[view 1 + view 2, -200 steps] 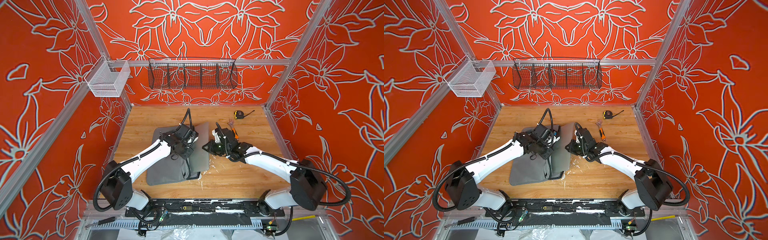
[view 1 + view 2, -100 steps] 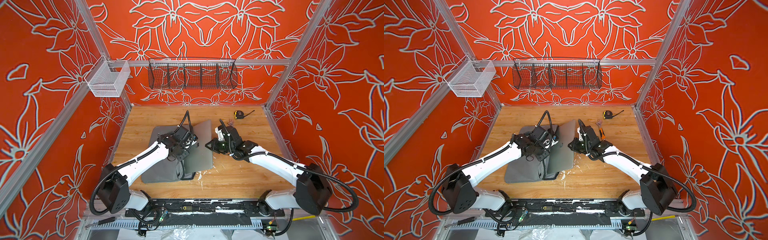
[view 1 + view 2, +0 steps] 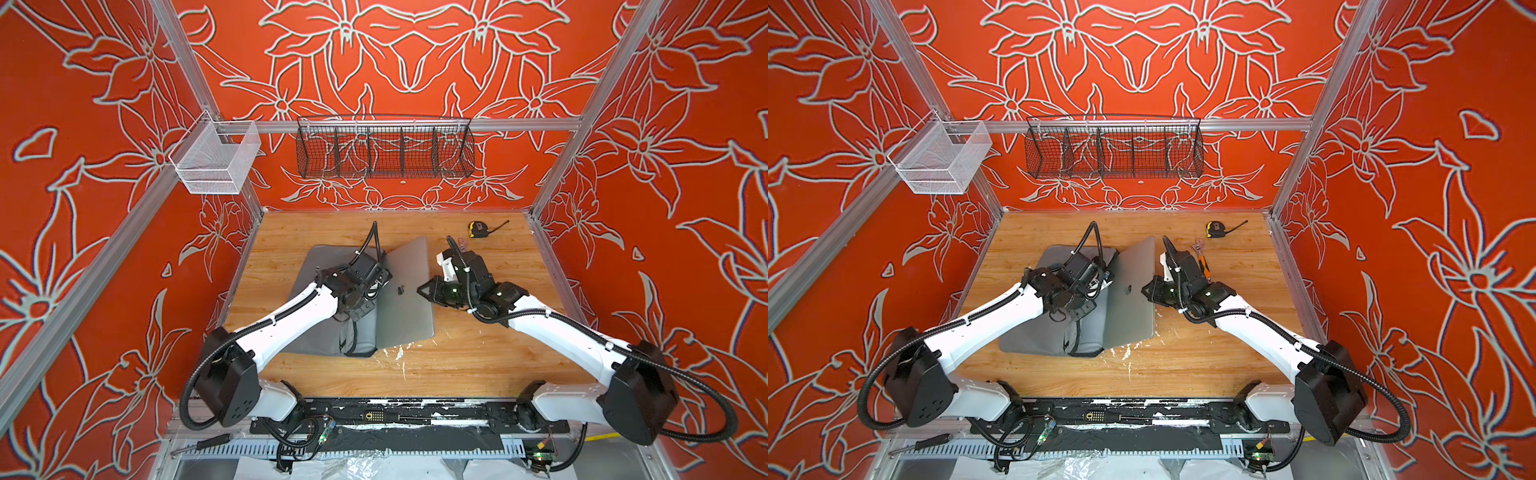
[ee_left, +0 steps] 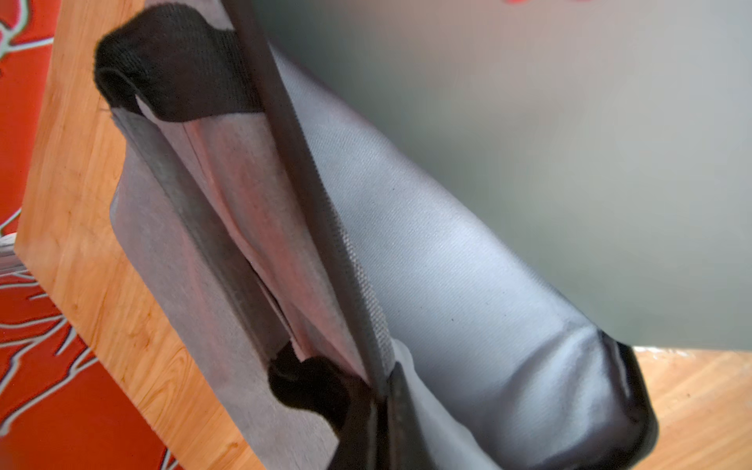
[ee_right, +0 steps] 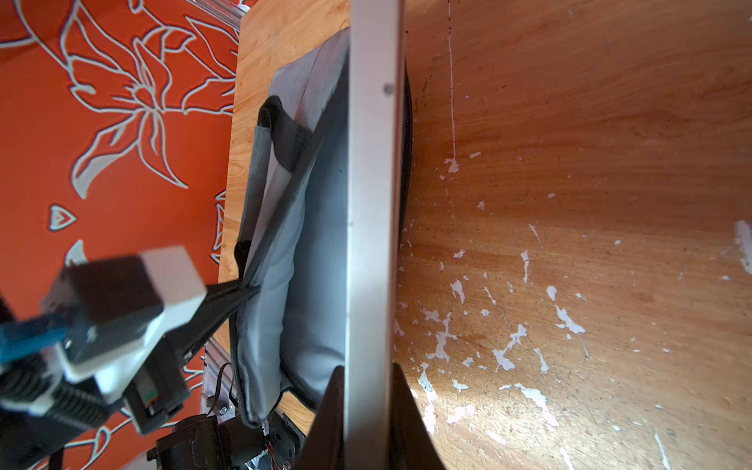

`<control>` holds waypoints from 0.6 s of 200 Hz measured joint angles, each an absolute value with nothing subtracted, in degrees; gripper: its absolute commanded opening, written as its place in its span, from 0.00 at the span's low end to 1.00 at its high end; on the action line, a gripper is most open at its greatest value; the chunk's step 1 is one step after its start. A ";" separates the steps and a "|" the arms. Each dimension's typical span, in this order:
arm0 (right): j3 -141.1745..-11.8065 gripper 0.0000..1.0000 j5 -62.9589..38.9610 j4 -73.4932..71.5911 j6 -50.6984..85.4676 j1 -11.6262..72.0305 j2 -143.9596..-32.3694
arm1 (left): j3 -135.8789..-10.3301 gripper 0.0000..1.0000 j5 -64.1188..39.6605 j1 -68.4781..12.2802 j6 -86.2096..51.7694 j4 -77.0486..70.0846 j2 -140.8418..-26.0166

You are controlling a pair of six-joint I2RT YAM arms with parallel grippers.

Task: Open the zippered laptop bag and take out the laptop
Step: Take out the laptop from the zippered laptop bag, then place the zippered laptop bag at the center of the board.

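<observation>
The left gripper drags the black edging (image 4: 359,341) between its fingers outward next, away from the lid, and releases it.
The grey fabric laptop bag (image 3: 318,259) (image 3: 1054,257) lies flat on the wooden table, left of centre, its right side unzipped. The silver laptop (image 3: 409,299) (image 3: 1129,303) sticks out of that side, most of its lid bare and tilted up. My left gripper (image 4: 380,401) (image 3: 374,286) is shut on the zipper edge of the bag's upper flap (image 4: 447,285), and the blurred laptop lid (image 4: 569,162) is just beyond it. My right gripper (image 5: 368,390) (image 3: 424,289) is shut on the laptop's right edge (image 5: 372,203), one finger above and one below. A black strap handle (image 4: 175,65) hangs at the bag's mouth.
A yellow tape measure (image 3: 477,229) sits at the back right of the table. An orange-handled wrench (image 3: 1200,259) lies just behind my right wrist. On the back wall hangs a black wire basket (image 3: 384,149), and on the left wall a white mesh basket (image 3: 214,160). White paint flecks (image 5: 504,354) mark the wood near the laptop.
My right gripper has drawn the laptop further right, out of the bag, so more of the lid shows. My left gripper has kept its hold on the bag's edge and shifted slightly.
</observation>
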State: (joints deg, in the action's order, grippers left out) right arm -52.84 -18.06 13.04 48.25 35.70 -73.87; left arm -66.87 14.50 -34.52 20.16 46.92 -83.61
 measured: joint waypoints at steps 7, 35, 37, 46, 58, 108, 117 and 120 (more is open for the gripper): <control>-52.84 0.00 -17.93 13.06 48.27 35.70 -73.87 | -68.51 0.00 14.83 -34.15 19.07 47.42 -85.56; -52.71 0.00 -17.08 12.86 48.69 35.70 -73.80 | -73.08 0.00 15.57 -31.46 15.55 48.49 -91.57; -52.69 0.00 -16.97 12.84 48.71 35.70 -73.78 | -73.30 0.00 15.57 -31.24 15.27 48.60 -91.88; -52.53 0.00 -16.53 12.80 48.86 35.68 -73.52 | -74.00 0.00 15.68 -30.33 14.52 49.17 -92.92; -52.31 0.00 -15.86 12.84 49.08 35.59 -72.99 | -74.63 0.00 15.75 -29.02 13.30 49.82 -93.73; -51.99 0.00 -14.37 12.73 50.06 34.06 -70.04 | -76.66 0.00 15.49 -23.90 8.84 51.46 -93.97; -51.99 0.00 -14.15 12.60 50.15 33.82 -69.78 | -77.38 0.00 15.35 -23.14 7.81 51.77 -94.19; -51.99 0.00 -14.11 12.60 50.17 33.74 -69.69 | -77.69 0.00 15.38 -22.94 7.49 51.83 -94.30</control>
State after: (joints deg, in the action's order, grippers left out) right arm -51.99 -14.11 12.60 50.17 33.74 -69.69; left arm -77.69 15.38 -22.94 7.49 51.83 -94.30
